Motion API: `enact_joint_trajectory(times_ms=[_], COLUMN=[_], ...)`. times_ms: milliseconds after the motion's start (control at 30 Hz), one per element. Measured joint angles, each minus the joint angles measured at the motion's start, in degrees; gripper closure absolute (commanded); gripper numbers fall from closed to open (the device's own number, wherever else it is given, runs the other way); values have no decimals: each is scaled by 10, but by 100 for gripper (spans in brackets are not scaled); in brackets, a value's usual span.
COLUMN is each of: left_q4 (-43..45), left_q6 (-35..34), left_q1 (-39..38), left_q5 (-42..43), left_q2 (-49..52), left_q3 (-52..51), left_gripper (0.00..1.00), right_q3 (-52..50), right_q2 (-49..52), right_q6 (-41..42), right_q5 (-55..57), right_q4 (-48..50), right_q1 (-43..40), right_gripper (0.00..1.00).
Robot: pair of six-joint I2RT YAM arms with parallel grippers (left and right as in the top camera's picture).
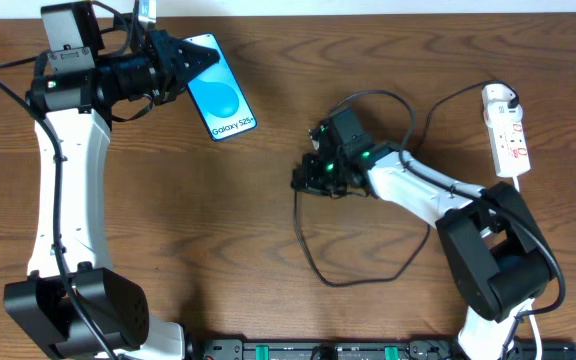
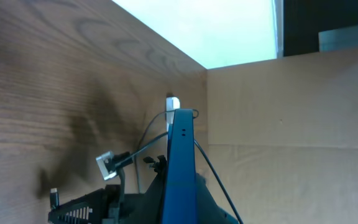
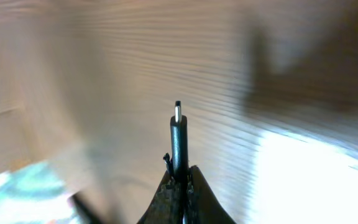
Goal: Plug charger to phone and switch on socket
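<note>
My right gripper should move up toward the phone [image 1: 222, 99] next, then down toward the socket side to let go of the plug there, because the tabletop is bare inside the cable's loop [image 1: 353, 212].
The phone [image 1: 222, 99] shows its bright blue screen with "Galaxy S25+" text at the back left. My left gripper [image 1: 192, 62] is shut on the phone's upper end and holds it on edge. In the left wrist view the phone [image 2: 180, 163] stands edge-on between the jaws [image 2: 178, 200]. My right gripper [image 1: 302, 176] at table centre is shut on the charger plug [image 3: 178, 138], whose metal tip points away in the right wrist view between the fingers [image 3: 180, 179]. The charger's thin black cable [image 1: 313, 262] loops over the table. The white socket strip [image 1: 506, 130] lies at the far right.
A white cord [image 1: 528, 190] runs from the socket past the right arm's base [image 1: 493, 265]. The left arm's base [image 1: 73, 315] stands at the front left. A cardboard wall [image 2: 291, 124] shows in the left wrist view beyond the table edge.
</note>
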Motion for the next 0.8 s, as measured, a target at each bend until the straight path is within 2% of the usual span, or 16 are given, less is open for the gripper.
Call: enact_joint_trajectory(times_ms=[333,800], left_q4=[146,211], left_q6=[-27,-43], left_q1=[0,34], left_q5=[60,112], left_q2=[0,0], left_q3=[0,0], left_gripper=[93,93], right_q3=[-3,-3], right_q2=[1,1], right_q6=[-47,-40], right_q5=[-285,-429], right_q4=[217,425], right_q1=[-31,-31], right_gripper=[99,99])
